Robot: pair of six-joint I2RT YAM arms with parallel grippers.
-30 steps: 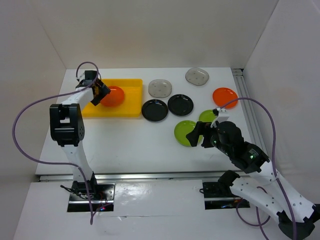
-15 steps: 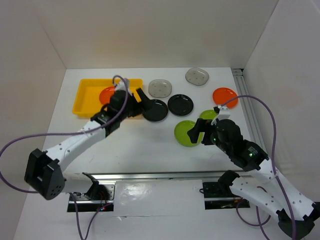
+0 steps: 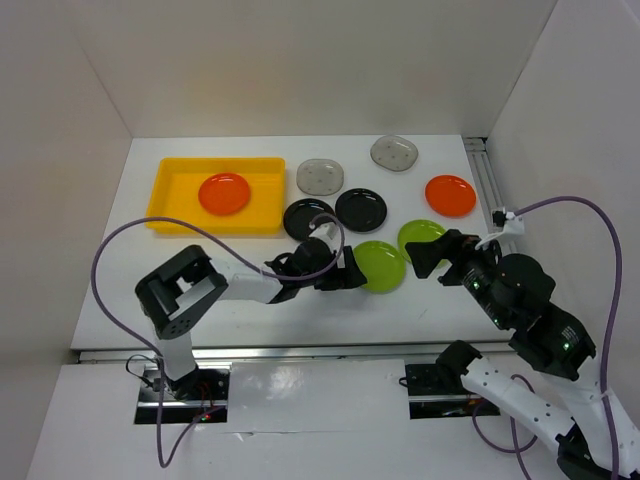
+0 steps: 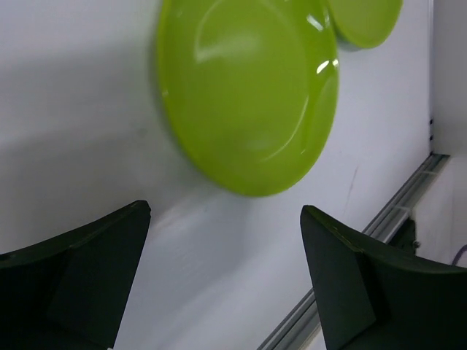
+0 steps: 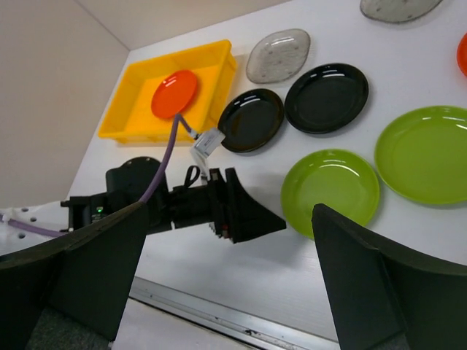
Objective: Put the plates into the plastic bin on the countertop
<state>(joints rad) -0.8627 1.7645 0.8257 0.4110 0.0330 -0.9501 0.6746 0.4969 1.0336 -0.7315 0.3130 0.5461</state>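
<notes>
The bin-side rim of the near green plate point(image 3: 361, 263) point(image 4: 175, 138) is just outward of my left gripper's open fingers. My left gripper will move gently outward onto it next.
One orange plate point(image 3: 224, 193) lies in the yellow plastic bin point(image 3: 172, 181) at the back left of the white countertop point(image 3: 250, 300). Two grey dotted plates point(image 3: 320, 176), two black plates point(image 3: 361, 209), two lime green plates point(image 3: 380, 265) and a second orange plate point(image 3: 450, 195) lie on the countertop. My left gripper point(image 3: 352, 279) is open and empty, low over the countertop, just short of the near green plate's point(image 4: 248, 95) left edge. My right gripper point(image 3: 432, 258) is open and empty, raised beside the other green plate point(image 5: 425, 153).
A metal rail point(image 3: 300, 352) runs along the near edge of the countertop and another point(image 3: 492, 190) along the right side. White walls stand at the left, back and right. The left arm's purple cable point(image 3: 150, 235) loops over the countertop's left part.
My left arm has swung from the bin across to the near green plate, leaving the orange plate in the bin. My right arm has drawn back to the right and risen.
</notes>
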